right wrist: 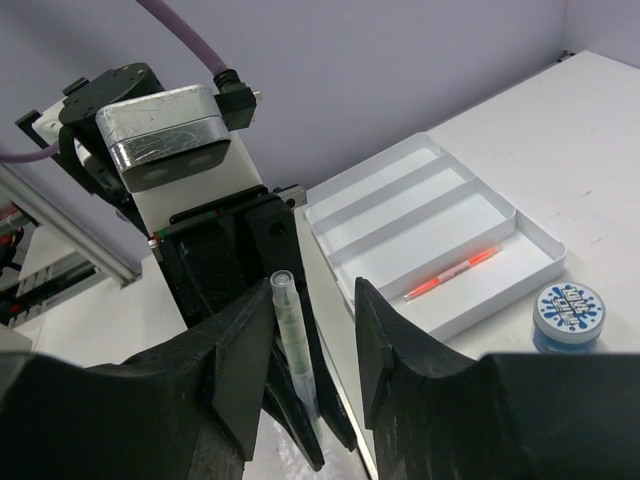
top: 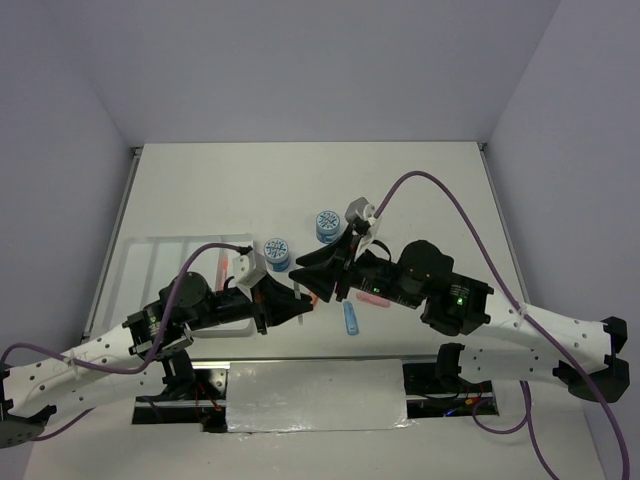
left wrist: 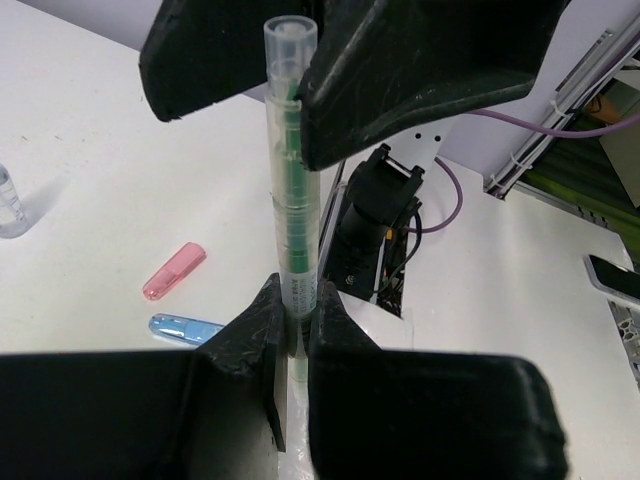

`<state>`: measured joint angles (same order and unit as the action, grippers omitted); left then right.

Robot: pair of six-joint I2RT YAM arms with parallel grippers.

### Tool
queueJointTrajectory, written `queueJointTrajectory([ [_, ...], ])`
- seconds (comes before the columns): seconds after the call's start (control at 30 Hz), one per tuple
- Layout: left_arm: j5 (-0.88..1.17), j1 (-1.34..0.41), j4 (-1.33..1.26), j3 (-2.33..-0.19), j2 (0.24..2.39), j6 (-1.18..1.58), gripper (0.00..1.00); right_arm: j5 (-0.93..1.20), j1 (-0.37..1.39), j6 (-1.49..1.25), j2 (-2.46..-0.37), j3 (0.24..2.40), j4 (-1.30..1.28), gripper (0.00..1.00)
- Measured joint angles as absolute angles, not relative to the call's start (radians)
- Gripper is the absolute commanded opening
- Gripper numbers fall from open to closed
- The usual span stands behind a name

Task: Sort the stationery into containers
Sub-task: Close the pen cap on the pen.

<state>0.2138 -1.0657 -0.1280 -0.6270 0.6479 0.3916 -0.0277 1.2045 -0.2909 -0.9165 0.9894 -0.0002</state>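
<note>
Next I need to move my left gripper left in the top view, turning down over the orange pen's section (top: 229, 263) to release the green pen, because a pen already lies there.
My left gripper (left wrist: 297, 300) is shut on the lower end of a thin green pen (left wrist: 293, 200) and holds it upright above the table. My right gripper (right wrist: 310, 330) is open, its jaws on either side of the pen's (right wrist: 293, 340) capped end; one finger (right wrist: 245, 350) is close beside it, the other stands apart. In the top view the two grippers, left (top: 305, 305) and right (top: 300, 280), meet near the table's middle. The white divided tray (right wrist: 540, 235) holds an orange pen (right wrist: 455, 272).
Two blue-and-white pots (top: 326, 225) (top: 277, 253) stand behind the grippers. A pink marker (top: 373, 298) and a blue marker (top: 351, 320) lie to the right. A clear bottle (left wrist: 8, 200) stands at the left edge of the left wrist view. The tray (top: 150, 255) lies at the left.
</note>
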Motion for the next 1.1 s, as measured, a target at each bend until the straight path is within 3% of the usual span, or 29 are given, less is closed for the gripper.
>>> queueJointTrajectory([
  [0.13, 0.213, -1.066, -0.127, -0.627, 0.648, 0.392, 0.00, -0.035, 1.203, -0.295, -0.923, 0.992, 0.000, 0.38],
  [0.23, 0.207, -1.064, -0.126, -0.627, 0.649, 0.395, 0.00, -0.026, 1.205, -0.300, -0.926, 0.995, 0.002, 0.20],
  [0.3, 0.205, -1.062, -0.125, -0.627, 0.651, 0.395, 0.00, -0.019, 1.207, -0.297, -0.928, 0.995, 0.004, 0.00],
  [0.6, 0.168, -1.062, -0.068, -0.641, 0.653, 0.389, 0.00, -0.026, 1.203, -0.290, -0.921, 0.948, 0.046, 0.00],
  [1.1, 0.162, -1.018, 0.298, -0.767, 0.687, 0.297, 0.00, -0.049, 1.199, -0.361, -0.901, 0.615, 0.475, 0.00],
])
